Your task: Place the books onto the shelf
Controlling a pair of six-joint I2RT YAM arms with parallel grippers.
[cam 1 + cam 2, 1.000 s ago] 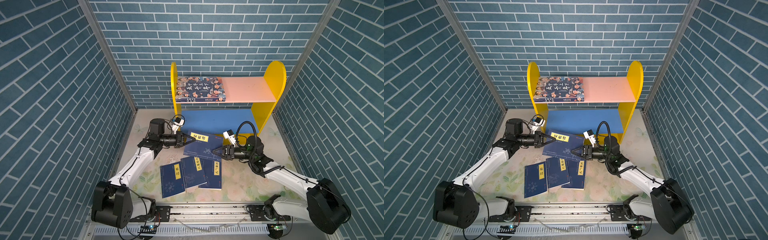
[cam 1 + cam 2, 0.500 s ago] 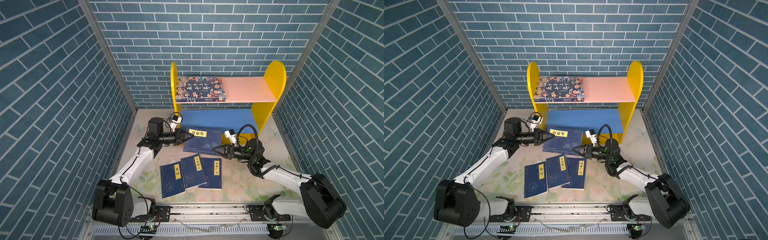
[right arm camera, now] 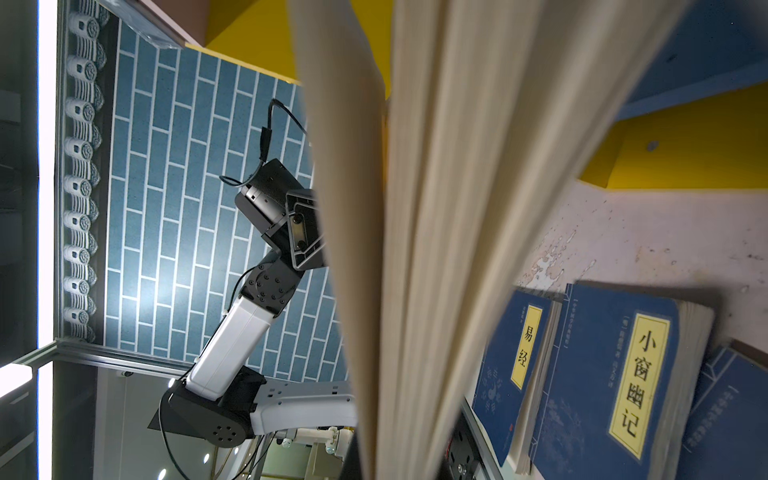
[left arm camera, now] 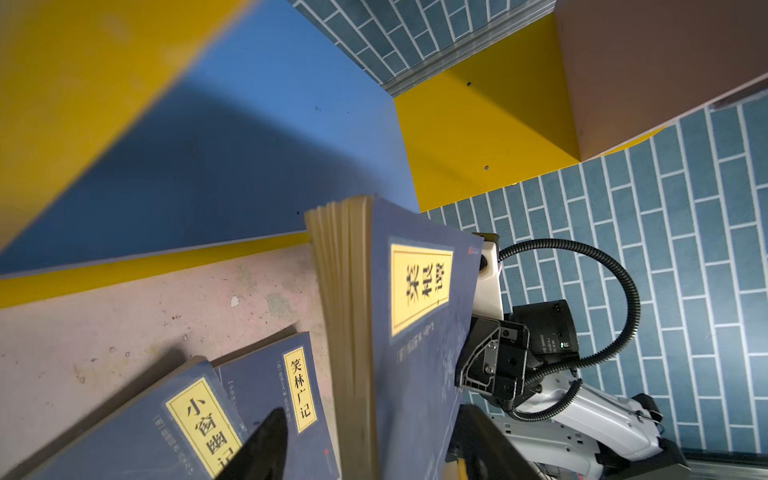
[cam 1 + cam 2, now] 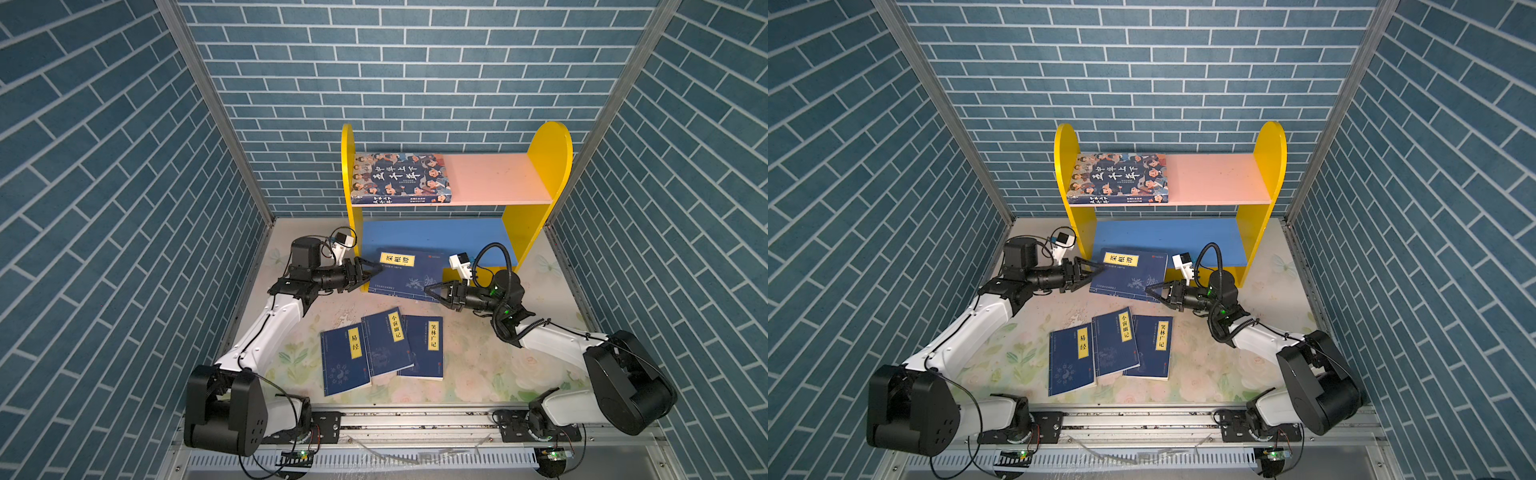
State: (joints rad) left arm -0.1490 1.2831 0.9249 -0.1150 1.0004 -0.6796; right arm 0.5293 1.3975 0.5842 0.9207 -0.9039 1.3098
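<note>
My right gripper carries the navy book outward onto the blue lower board [image 5: 432,235] beneath the cartoon-faced book next and releases it there, because that board is empty.
A thin navy book [image 5: 409,277] [image 5: 1130,276] hangs tilted in front of the shelf's blue lower board [image 5: 432,235] [image 5: 1163,237]. My right gripper [image 5: 429,288] [image 5: 1150,289] is shut on its near right corner; in the right wrist view its page edges [image 3: 440,208] fill the middle and hide the jaws. My left gripper [image 5: 372,269] [image 5: 1094,271] [image 4: 374,451] is open, its fingers [image 4: 266,446] apart on either side of the book's left edge [image 4: 349,332]. A thicker book with cartoon faces [image 5: 399,178] lies on the pink upper board [image 5: 492,178]. Three navy books [image 5: 384,345] lie side by side on the table.
The shelf's yellow side panels [image 5: 548,162] [image 5: 348,166] stand close to both grippers. Blue brick walls [image 5: 124,208] close in the left, right and back. A metal rail [image 5: 415,419] runs along the front edge of the floral table top [image 5: 478,374].
My left gripper has opened and let go of the navy book. My right gripper closed on the book's other side, and the book shifted a little toward the shelf.
</note>
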